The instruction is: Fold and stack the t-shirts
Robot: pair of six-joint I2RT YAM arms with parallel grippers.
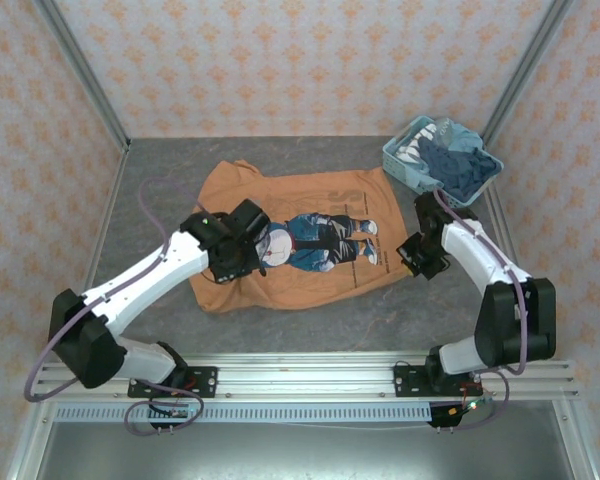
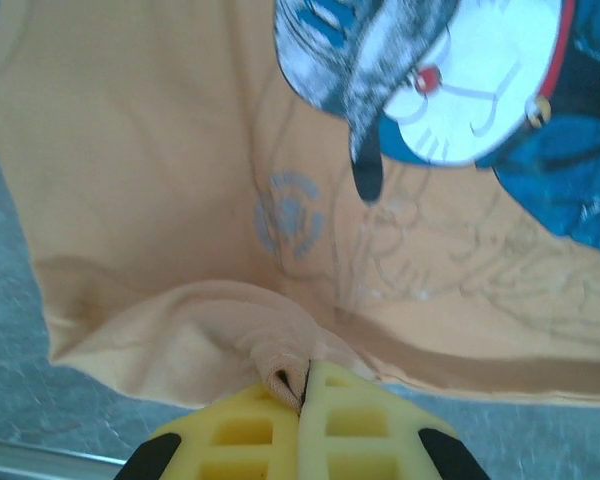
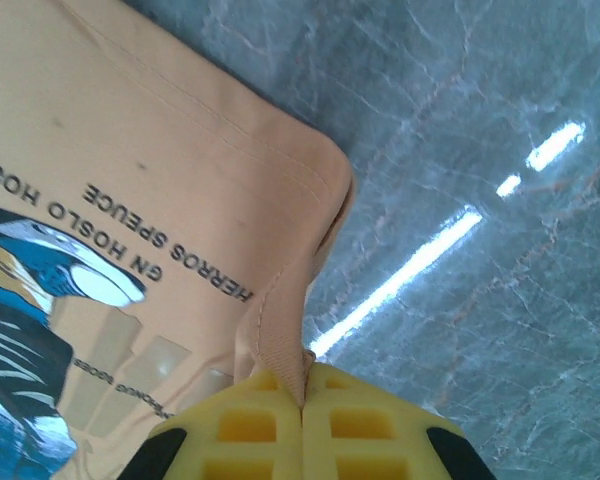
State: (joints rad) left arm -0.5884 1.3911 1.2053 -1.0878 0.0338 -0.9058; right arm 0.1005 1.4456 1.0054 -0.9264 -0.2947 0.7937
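Note:
The plain cloth beside the cartoon head lies outward of my left gripper, so the gripper will next move outward over the shirt and let go of the fold there.
An orange-tan t-shirt (image 1: 310,205) with a dark cartoon print and grey lettering lies spread across the middle of the grey table. My left gripper (image 1: 232,262) is shut on a bunched fold of its cloth (image 2: 285,375) near the shirt's left front part. My right gripper (image 1: 412,257) is shut on the hem (image 3: 285,340) at the shirt's right front corner, which lifts off the table. Dark blue and pale t-shirts (image 1: 458,165) are heaped in the basket at the back right.
A light-blue plastic lattice basket (image 1: 400,165) stands at the back right corner, close behind my right arm. Patterned walls close the table on three sides. A metal rail (image 1: 310,375) runs along the near edge. Bare grey tabletop (image 1: 170,170) surrounds the shirt.

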